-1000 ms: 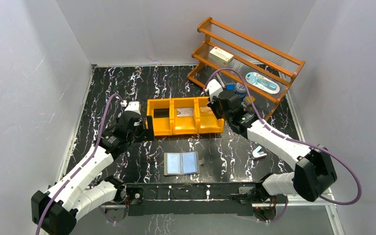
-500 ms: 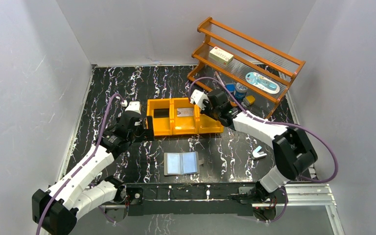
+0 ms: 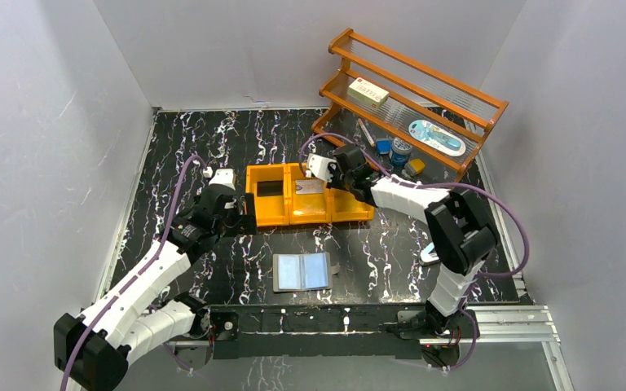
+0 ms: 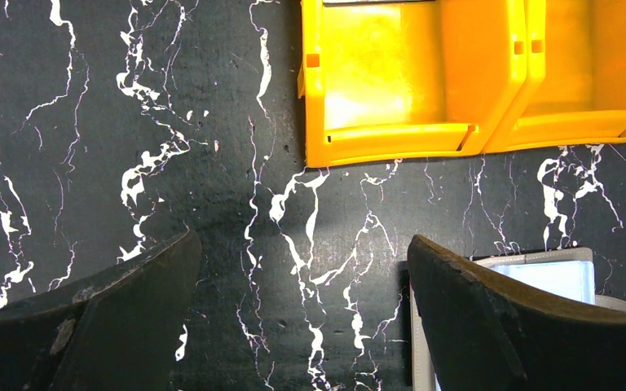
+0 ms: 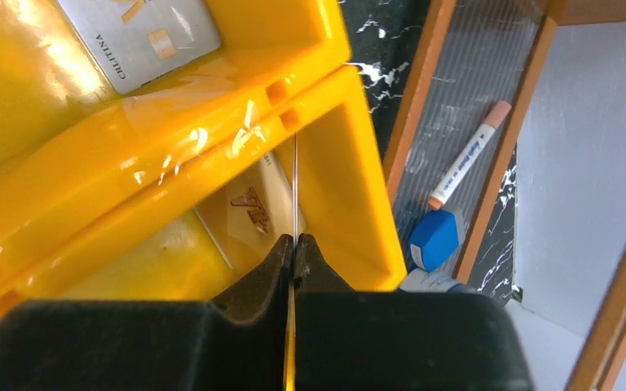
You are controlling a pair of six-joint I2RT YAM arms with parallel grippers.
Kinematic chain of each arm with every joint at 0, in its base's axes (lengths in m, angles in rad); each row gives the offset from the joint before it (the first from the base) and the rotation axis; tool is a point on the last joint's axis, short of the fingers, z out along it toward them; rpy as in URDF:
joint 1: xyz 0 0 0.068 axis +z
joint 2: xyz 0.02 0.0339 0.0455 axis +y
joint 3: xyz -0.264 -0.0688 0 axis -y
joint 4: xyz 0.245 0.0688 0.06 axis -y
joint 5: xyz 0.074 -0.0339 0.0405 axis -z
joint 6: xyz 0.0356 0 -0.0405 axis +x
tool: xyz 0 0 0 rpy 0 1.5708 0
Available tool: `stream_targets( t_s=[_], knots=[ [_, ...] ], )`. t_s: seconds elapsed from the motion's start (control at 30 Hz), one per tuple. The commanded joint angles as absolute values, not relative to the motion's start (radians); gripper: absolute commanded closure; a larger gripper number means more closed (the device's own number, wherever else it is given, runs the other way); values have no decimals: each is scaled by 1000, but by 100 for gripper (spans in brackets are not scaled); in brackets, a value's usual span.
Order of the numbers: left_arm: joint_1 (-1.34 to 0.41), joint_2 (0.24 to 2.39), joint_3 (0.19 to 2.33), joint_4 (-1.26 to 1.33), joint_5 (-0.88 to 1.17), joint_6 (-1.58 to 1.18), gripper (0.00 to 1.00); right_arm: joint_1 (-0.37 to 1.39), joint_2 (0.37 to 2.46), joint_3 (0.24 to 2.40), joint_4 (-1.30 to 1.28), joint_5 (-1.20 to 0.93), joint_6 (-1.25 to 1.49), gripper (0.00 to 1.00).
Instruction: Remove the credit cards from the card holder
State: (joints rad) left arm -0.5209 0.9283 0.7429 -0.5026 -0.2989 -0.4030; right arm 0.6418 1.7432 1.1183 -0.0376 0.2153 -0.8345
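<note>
The thin card still hangs above the section's bottom, so next I will lower my right gripper into the section of the orange bin with the tan-orange card [image 3: 350, 207] and release the thin card there.
The card holder [image 3: 301, 271] lies open on the table near the front, its pale blue lining up; its corner shows in the left wrist view [image 4: 554, 273]. My left gripper [image 3: 240, 215] [image 4: 301, 244] is open and empty, low over the table left of the holder. My right gripper [image 3: 336, 181] [image 5: 294, 238] is shut on a thin card [image 5: 294, 179] seen edge-on, over the right compartment of the orange bin [image 3: 308, 213]. A silvery grey card [image 5: 138, 32] lies in the middle compartment, a tan-orange card [image 5: 253, 199] in the right one, a black card [image 3: 267, 188] in the left.
A wooden rack [image 3: 424, 90] stands at the back right with a cream box [image 3: 368, 92], a marker [image 5: 466, 163] and a blue block [image 5: 434, 240] on and under it. A small white item [image 3: 432, 254] lies right of the holder.
My right gripper has swung left along the back of the bin, from its right end to over the divider of the middle and right compartments. The left arm has not moved.
</note>
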Motion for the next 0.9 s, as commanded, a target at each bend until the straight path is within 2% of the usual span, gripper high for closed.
stream_targets(
  t_s=[0.0,0.43,0.57,0.6,0.87],
  knots=[
    [-518,932,741,-515,-318,-393,2,639,1799,1159,77,222,-922,100],
    [-518,937,744,-518,-321,-390,2,639,1852,1160,66,174,-977,97],
    [-518,939,742,-517,-321,-389,2,639,1859,1178,-7,140,-966,92],
    [-518,940,743,-518,-321,-390,2,639,1859,1181,-24,135,-960,88],
    [-518,943,744,-518,-314,-389,2,637,1840,1145,-26,161,-951,75]
  ],
)
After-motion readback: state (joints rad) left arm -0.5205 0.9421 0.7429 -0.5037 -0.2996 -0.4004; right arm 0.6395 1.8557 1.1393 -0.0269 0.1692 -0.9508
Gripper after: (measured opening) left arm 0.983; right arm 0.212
